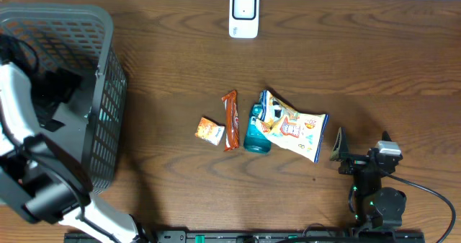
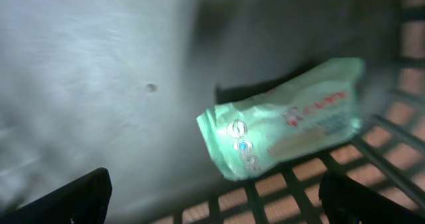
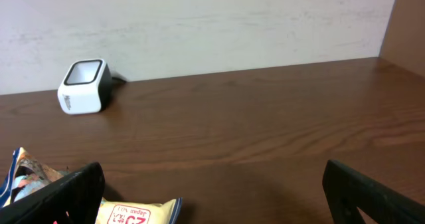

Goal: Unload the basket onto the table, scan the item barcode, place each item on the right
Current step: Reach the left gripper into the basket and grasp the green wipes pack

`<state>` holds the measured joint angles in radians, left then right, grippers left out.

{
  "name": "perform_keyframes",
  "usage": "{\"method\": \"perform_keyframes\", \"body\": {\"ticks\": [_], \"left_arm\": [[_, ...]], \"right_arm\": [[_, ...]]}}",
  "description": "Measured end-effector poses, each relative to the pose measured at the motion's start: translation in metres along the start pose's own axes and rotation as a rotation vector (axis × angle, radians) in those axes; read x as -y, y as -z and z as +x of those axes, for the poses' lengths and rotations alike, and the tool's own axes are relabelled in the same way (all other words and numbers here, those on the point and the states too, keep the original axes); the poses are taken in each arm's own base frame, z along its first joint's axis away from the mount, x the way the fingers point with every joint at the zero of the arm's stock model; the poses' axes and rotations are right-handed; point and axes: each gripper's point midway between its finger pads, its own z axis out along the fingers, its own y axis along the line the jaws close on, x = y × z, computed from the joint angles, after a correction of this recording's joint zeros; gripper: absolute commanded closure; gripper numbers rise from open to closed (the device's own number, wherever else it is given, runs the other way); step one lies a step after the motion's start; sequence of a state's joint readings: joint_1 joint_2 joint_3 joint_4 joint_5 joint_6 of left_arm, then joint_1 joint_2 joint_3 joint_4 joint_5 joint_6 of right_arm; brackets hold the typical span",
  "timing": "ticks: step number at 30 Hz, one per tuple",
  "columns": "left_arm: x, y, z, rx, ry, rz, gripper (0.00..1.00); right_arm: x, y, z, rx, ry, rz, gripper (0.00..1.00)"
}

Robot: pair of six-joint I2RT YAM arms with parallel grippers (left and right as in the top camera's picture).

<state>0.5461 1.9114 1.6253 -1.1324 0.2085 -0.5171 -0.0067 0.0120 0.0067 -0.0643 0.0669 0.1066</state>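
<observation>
The robot will next lower its left gripper onto the pale green packet (image 2: pixel 285 121) at its round-marked end (image 2: pixel 238 144) and close it, because that end is nearest the gripper's open fingers on the bottom of the basket.
The white barcode scanner (image 1: pixel 244 14) stands at the table's far edge; in the right wrist view the scanner (image 3: pixel 83 86) is far off to the left. Mid-table lie a small orange packet (image 1: pixel 209 130), an orange-brown bar (image 1: pixel 230 120), a teal bottle (image 1: pixel 255 130) and a printed snack bag (image 1: pixel 294 126). A pale green packet (image 2: pixel 285 121) lies on the basket floor, clear of my left gripper (image 2: pixel 216 209), which is open and empty above it. My right gripper (image 3: pixel 212 197) stands open and empty at the front right, with a corner of the snack bag (image 3: pixel 136 214) by its left finger.
The grey mesh basket (image 1: pixel 101 120) fills the left side, and my left arm (image 1: pixel 16 106) reaches down into it. The right arm's base (image 1: pixel 378 200) sits at the front edge. A bare stretch of wood lies between the items and the scanner.
</observation>
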Motion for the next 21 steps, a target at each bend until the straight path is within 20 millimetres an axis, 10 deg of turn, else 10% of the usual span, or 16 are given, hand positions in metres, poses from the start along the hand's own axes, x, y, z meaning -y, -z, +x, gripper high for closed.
{"method": "perform_keyframes", "body": {"ticks": [13,19,21], "left_arm": [[0.016,-0.079,0.027,-0.044,-0.094,0.069,0.02],[0.029,-0.083,0.026,0.015,-0.134,0.125,0.81],[0.032,-0.084,0.028,0.006,-0.138,0.145,0.92]], "right_arm": [[0.000,0.000,0.000,0.000,0.000,0.000,0.01],[0.000,0.000,0.000,0.000,0.000,0.000,0.01],[0.000,0.000,0.000,0.000,0.000,0.000,0.01]]}}
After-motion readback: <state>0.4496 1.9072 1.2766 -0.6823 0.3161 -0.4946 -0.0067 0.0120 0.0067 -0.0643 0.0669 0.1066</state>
